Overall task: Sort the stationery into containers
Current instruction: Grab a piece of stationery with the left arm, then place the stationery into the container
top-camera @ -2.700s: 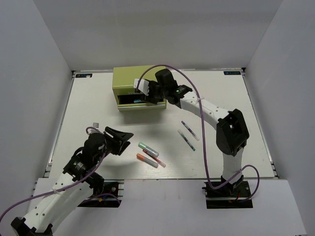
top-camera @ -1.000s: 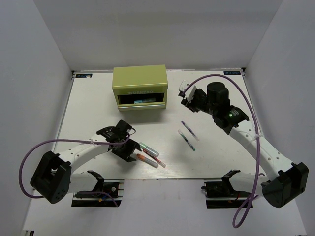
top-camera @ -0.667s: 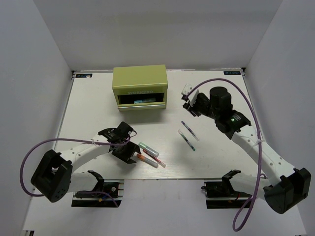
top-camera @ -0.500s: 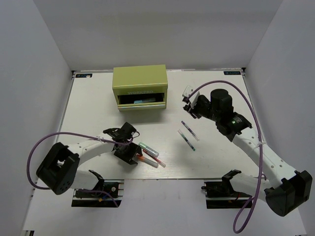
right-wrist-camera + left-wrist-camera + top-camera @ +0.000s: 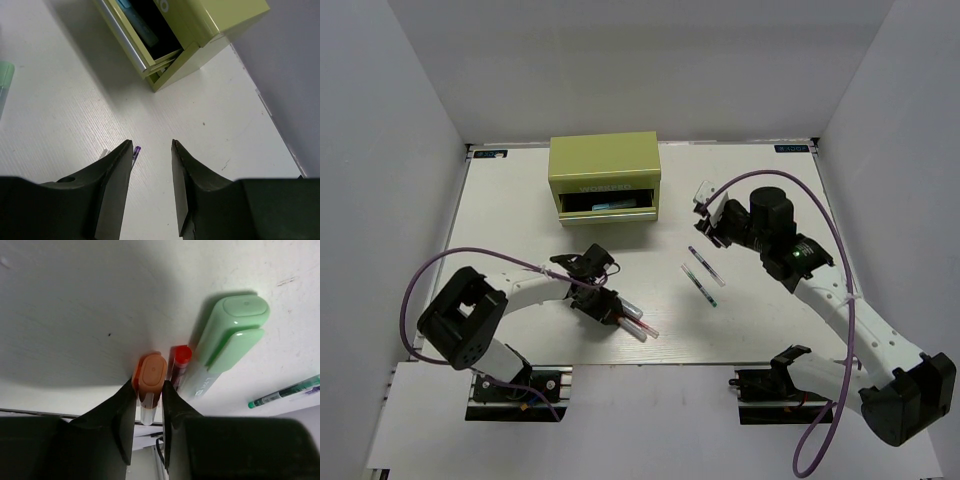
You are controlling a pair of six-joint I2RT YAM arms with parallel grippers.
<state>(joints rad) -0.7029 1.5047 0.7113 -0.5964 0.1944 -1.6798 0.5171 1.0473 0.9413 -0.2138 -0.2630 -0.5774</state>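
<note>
The robot will raise its left gripper and carry the orange marker outward over the open drawer [image 5: 608, 205] to release it, since that drawer lies outward of the gripper.
My left gripper [image 5: 149, 384] is shut on the orange marker [image 5: 152, 374], low at the table near the front; it also shows in the top view [image 5: 603, 303]. A green marker [image 5: 227, 332] and a thin red pen [image 5: 180, 356] lie right beside the orange one. Two thin dark pens [image 5: 704, 262] lie mid-table. My right gripper [image 5: 152, 150] is open and empty above their far end, a purple pen tip [image 5: 136, 149] by its left finger. The olive-green tool chest [image 5: 605, 165] stands at the back, its drawer [image 5: 608, 205] open with a blue marker [image 5: 134, 19] inside.
White walls close in the table on the left, the back and the right. The left arm's purple cable loops over the front-left of the table. The table's front edge runs just in front of the left gripper.
My left gripper has moved right along the table to the orange marker and closed on it. My right gripper pulled back from the drawer and now hovers over the thin pens.
</note>
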